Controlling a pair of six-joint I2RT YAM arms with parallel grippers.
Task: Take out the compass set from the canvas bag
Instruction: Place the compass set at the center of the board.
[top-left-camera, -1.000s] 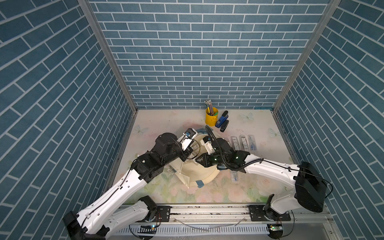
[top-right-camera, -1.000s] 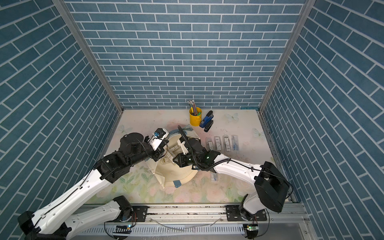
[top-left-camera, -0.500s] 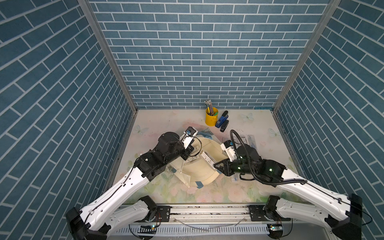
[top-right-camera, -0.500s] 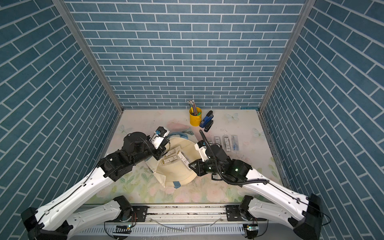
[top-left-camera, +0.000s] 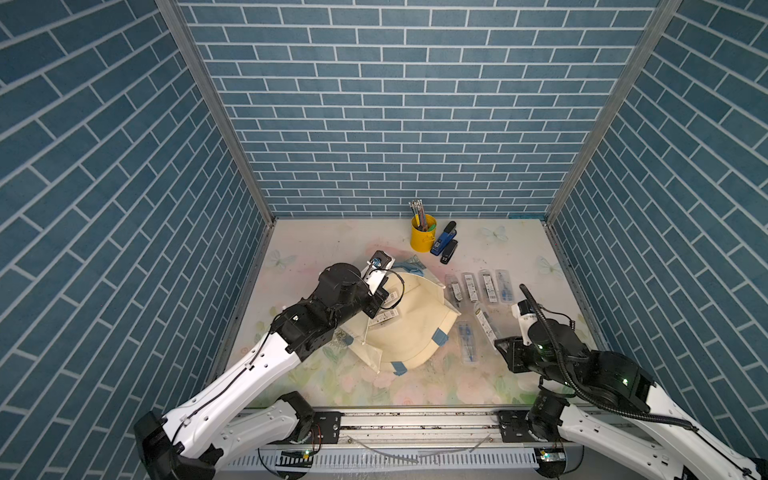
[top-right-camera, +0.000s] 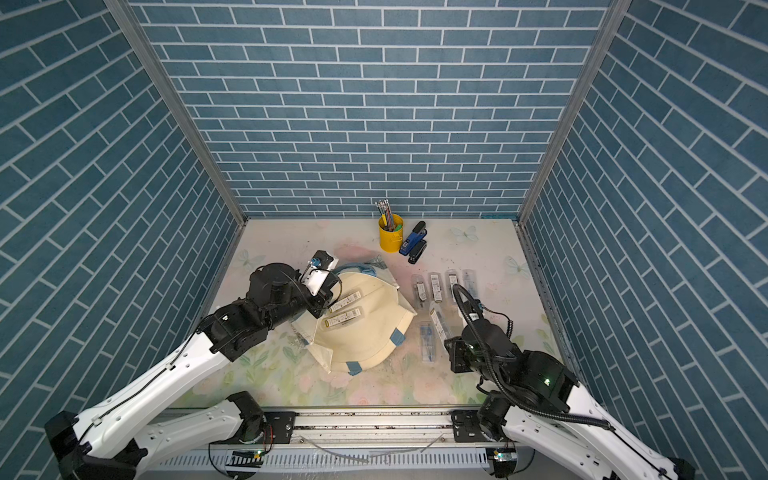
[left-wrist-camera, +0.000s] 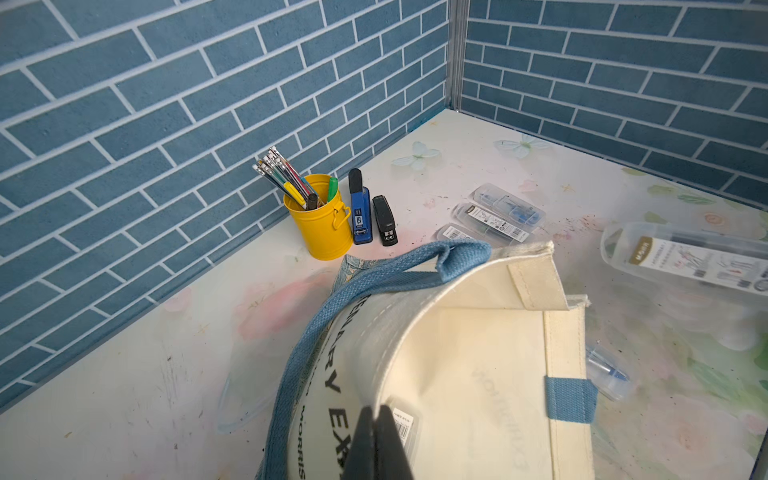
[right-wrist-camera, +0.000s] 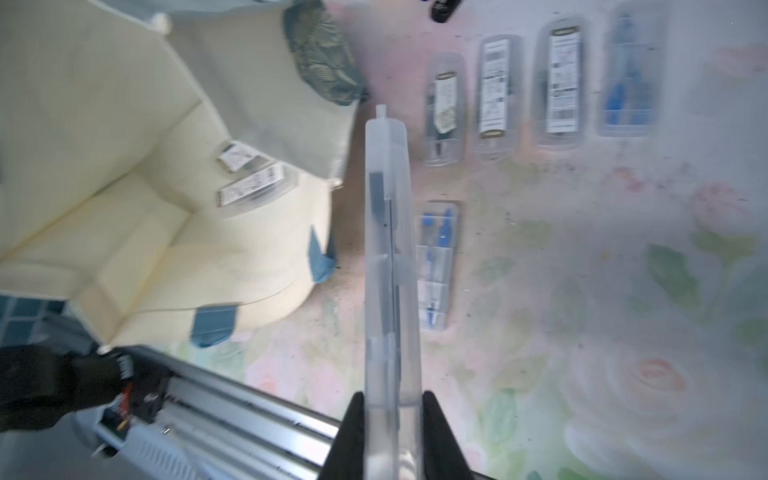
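Observation:
My right gripper lowers its case next and releases it on the bare tabletop (top-left-camera: 485, 357) (right-wrist-camera: 485, 280) beside the front case, since that open spot lies below the gripper.
The cream canvas bag (top-left-camera: 415, 332) (top-right-camera: 365, 336) lies on its side mid-table with its mouth held up. My left gripper (top-left-camera: 375, 305) (left-wrist-camera: 376, 409) is shut on the bag's upper rim (left-wrist-camera: 415, 332). Two clear compass set cases (top-left-camera: 384, 318) (right-wrist-camera: 253, 191) lie inside the bag. My right gripper (top-left-camera: 501, 344) (right-wrist-camera: 392, 409) is shut on another clear compass set case (top-left-camera: 485, 323) (right-wrist-camera: 388, 249). It holds that case edge-on above the table, to the right of the bag.
Four cases lie in a row (top-left-camera: 478, 286) right of the bag, and one more (top-left-camera: 467, 343) lies nearer the front. A yellow pencil cup (top-left-camera: 423, 237) and two staplers (top-left-camera: 444, 245) stand at the back. The metal rail (right-wrist-camera: 249, 415) borders the front.
My right gripper came out of the bag's mouth with a case and moved right and toward the front. The left gripper kept its hold on the rim.

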